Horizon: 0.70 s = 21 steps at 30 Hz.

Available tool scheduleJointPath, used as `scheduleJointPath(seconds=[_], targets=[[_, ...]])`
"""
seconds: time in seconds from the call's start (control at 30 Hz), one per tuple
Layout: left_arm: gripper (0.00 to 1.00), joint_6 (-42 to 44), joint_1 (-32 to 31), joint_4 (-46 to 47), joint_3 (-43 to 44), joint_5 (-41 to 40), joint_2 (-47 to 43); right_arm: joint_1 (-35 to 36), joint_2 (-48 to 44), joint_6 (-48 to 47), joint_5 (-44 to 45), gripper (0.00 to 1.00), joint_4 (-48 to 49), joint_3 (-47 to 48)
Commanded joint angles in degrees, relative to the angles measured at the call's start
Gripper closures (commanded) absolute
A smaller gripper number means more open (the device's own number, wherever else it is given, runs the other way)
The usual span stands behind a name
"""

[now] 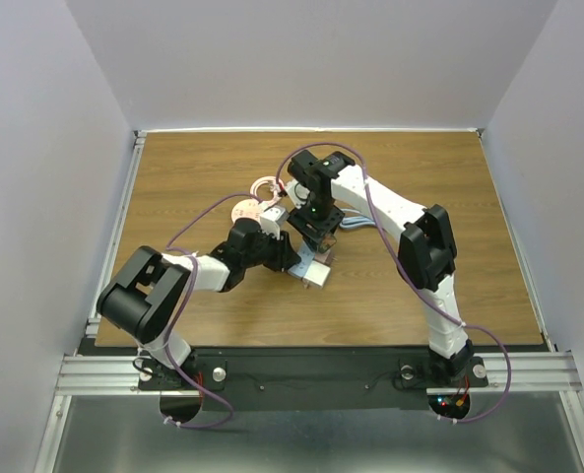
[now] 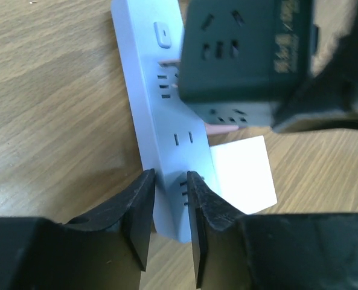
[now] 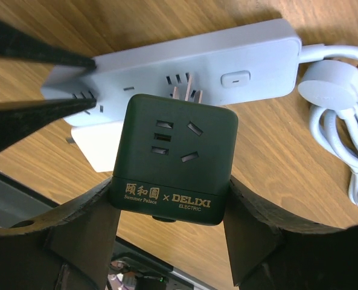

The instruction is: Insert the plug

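Note:
My right gripper next lifts the plug back away from the power strip (image 3: 185, 63), into the air above the table (image 3: 83, 188), and releases it to my left gripper.
A white power strip (image 3: 185, 63) lies on the wooden table, also in the left wrist view (image 2: 151, 96) and the top view (image 1: 311, 264). My left gripper (image 2: 168, 199) is shut on the strip's end. My right gripper (image 3: 169, 208) is shut on a dark green cube plug (image 3: 175, 157), also in the left wrist view (image 2: 245, 51). Its copper prongs (image 3: 186, 92) point at the strip's sockets and hover just above them. A white block (image 2: 242, 172) sits against the strip beside my left fingers.
The strip's white cable coil (image 3: 348, 145) with a round plug lies to the right of the strip, and shows in the top view (image 1: 257, 197). Purple arm cables (image 1: 375, 212) loop over the table. The table's near edge and a metal rail (image 1: 311, 370) lie below.

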Motion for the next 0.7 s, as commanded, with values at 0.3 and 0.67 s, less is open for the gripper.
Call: scheduleJointPath(seconds=[0.3,0.67], targets=[[0.44,6.87,-3.72,3.88,-7.76,-3.94,-20.43,0.20,-13.75,3.62,-6.79,0.82,1.19,-3.27],[0.36,16.61,-15.21,9.50,-15.15,-19.03,-38.36,-0.06,-21.74,13.28,-12.92,0.82,1.27,-9.50]])
